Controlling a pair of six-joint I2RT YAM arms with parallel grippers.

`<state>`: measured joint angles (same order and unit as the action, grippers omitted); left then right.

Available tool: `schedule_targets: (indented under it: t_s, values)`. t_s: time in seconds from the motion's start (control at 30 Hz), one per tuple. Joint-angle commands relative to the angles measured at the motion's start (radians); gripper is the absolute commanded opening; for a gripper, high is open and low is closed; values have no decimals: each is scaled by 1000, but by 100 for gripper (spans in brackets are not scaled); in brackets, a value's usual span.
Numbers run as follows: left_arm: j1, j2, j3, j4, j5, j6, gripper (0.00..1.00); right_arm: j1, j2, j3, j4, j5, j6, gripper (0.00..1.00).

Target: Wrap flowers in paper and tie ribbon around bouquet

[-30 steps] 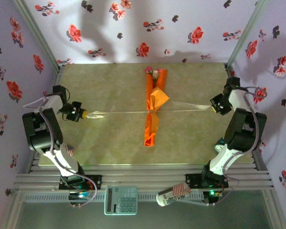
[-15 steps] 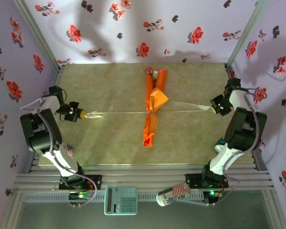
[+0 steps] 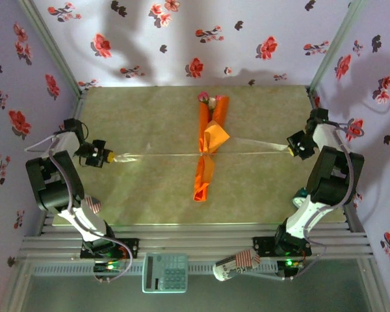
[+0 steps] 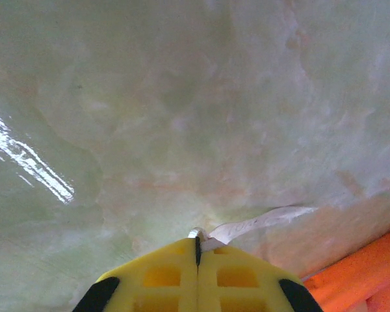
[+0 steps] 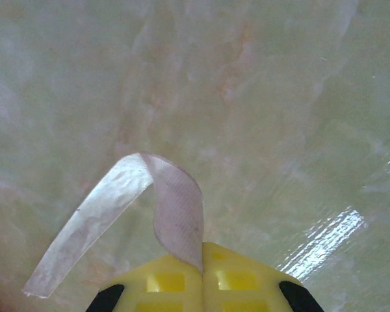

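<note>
The ribbon's end goes toward the cone with my left gripper next and comes free over the bare tabletop between them, since the ribbon already runs taut.
The bouquet [image 3: 208, 156], a narrow orange paper cone, lies lengthwise in the middle of the table. Its flowers [image 3: 208, 99] show pink and cream at the far end. The paper [image 4: 357, 273] also fills the left wrist view's lower right corner. The cream ribbon [image 3: 156, 155] runs taut across the table and crosses the cone at its pinched waist. My left gripper [image 3: 110, 156] [image 4: 197, 242] is shut on the ribbon's [image 4: 260, 223] left end. At the right edge of the table, my right gripper [image 3: 291, 148] [image 5: 202, 250] is shut on the ribbon's [image 5: 175, 208] other end, which curls upward.
Purple flowered walls and metal posts close in the table on three sides. A calculator [image 3: 165, 272] and a striped can [image 3: 236, 265] lie on the rail by the arm bases. Bare tabletop [image 3: 143, 195] lies either side of the cone.
My left gripper has drawn a little further left with the ribbon end. The cone's near tip has shifted slightly left. The right gripper has held its place.
</note>
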<state>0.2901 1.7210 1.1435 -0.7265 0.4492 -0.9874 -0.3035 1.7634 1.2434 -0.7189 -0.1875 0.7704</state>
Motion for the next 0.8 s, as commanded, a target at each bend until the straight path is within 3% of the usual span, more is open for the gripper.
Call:
schedule_targets:
  t_s: [0.0, 0.13, 0.5, 0.6, 0.77]
  values:
    - [60, -39, 7, 28, -137, 29, 0, -59, -28, -18, 73, 160, 11, 0]
    - [25, -37, 15, 9, -133, 37, 0, -36, -32, -23, 70, 154, 1, 0]
    - [-228, -77, 19, -26, -151, -11, 0, 99, -75, -81, 18, 139, 35, 0]
    - [-267, -66, 35, -129, -194, 1, 24, 113, -91, -94, 18, 148, 36, 0]
    - [-307, -121, 54, -314, -388, -56, 51, 124, -99, -83, 15, 153, 35, 0]
